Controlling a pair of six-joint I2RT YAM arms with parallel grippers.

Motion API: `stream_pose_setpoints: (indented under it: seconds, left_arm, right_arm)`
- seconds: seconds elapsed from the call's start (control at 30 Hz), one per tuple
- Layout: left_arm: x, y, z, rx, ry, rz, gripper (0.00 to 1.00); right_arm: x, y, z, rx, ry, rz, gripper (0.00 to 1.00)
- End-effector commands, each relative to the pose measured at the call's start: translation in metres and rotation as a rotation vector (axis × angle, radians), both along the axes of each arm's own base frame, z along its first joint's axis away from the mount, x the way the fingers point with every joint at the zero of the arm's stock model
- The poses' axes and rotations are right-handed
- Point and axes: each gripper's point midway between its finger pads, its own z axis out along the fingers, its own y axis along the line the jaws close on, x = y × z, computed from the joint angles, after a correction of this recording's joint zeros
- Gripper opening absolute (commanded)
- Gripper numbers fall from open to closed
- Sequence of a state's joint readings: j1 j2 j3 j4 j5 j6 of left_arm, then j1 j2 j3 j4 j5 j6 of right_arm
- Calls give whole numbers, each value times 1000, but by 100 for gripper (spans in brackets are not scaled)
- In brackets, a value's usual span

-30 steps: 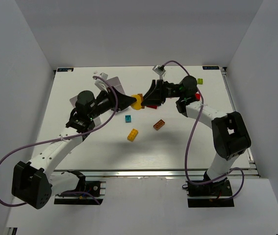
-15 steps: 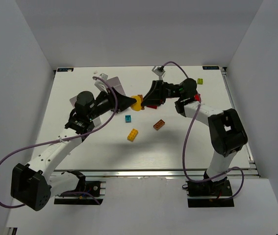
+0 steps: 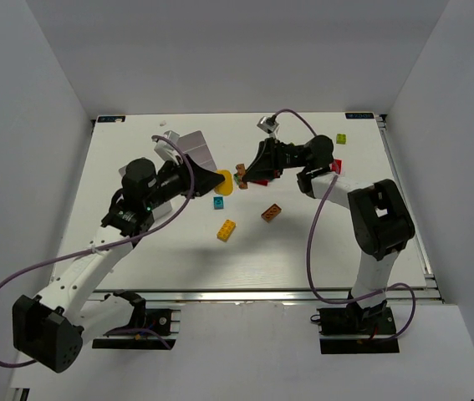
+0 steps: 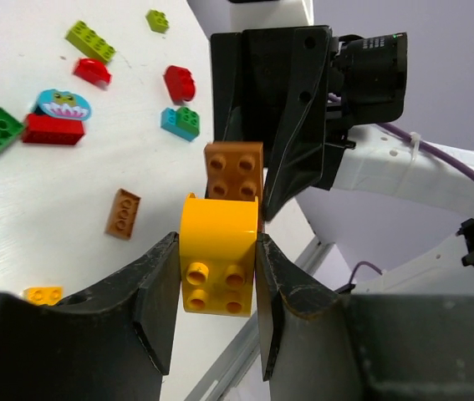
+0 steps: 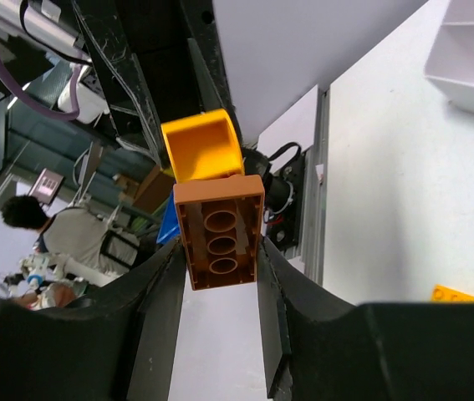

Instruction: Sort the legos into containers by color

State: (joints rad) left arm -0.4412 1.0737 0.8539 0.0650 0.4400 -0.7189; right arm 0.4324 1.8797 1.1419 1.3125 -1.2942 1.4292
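Observation:
The yellow brick in my left gripper goes left in the top view and down over the bin's far end beneath the gripper's arm next, to get sorted.
My left gripper (image 3: 222,181) is shut on a yellow brick (image 3: 225,182), which sits between its pads in the left wrist view (image 4: 217,263). My right gripper (image 3: 249,173) faces it and is shut on a brown brick (image 3: 242,171), seen from its hollow underside in the right wrist view (image 5: 220,230). Both bricks are held above the table's middle. A gap now parts the brown brick (image 4: 234,171) from the yellow one (image 5: 203,146). A white bin (image 3: 193,149) stands behind the left arm.
Loose on the table are a teal brick (image 3: 218,202), a yellow brick (image 3: 226,230), a brown brick (image 3: 271,213), a lime brick (image 3: 340,139) and a red brick (image 3: 334,167). The left wrist view shows a round multicoloured piece (image 4: 63,104) among several red and green bricks.
My left gripper has drawn back to the left and slightly nearer with the yellow brick. My right arm has swung its forearm further back while its gripper stays near the centre.

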Motion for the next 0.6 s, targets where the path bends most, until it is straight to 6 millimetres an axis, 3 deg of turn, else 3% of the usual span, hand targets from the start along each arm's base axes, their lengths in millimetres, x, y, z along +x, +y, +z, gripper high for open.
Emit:
stream_pose_setpoints:
  seconds: [0.0,0.17,0.23,0.27,0.3,0.33,0.37,0.4,0.43,0.47,0.5,0.57]
  left_arm:
    - [-5,14,14,48,-51,32,0]
    - [-6,27,13,84,-43,75,0]
    - [4,40,18,140,-60,144,0]
    - [14,62,1,226,2,269,0]
    - [21,78,-2,279,20,346,0]
    - [29,96,9,328,8,426,0]
    - [31,116,-5,409,72,505,0]
    - [39,148,-6,480,91,672,0]
    - [43,169,5,498,101,775,0]
    - [39,189,-6,568,163,852,0]
    - [40,214,-4,607,176,979,0]
    - [39,241,-4,622,212,1102,0]
  right_arm:
    - [-1,-14,39,126,-291,-39,5]
    - [0,-16,40,129,-313,-36,3]
    - [3,-15,39,121,-341,-38,2]
    - [3,-14,43,119,-362,-45,1]
    - [7,-13,43,110,-378,-59,1]
    - [20,-10,41,78,-426,-117,0]
    - [29,-6,39,45,-463,-158,0]
    - [40,-3,34,-5,-513,-203,0]
    - [45,2,5,-174,-426,-252,0]
    - [57,6,19,-169,-644,-272,0]
    - [60,9,16,-189,-671,-291,0]
    - [69,5,9,-237,-697,-358,0]
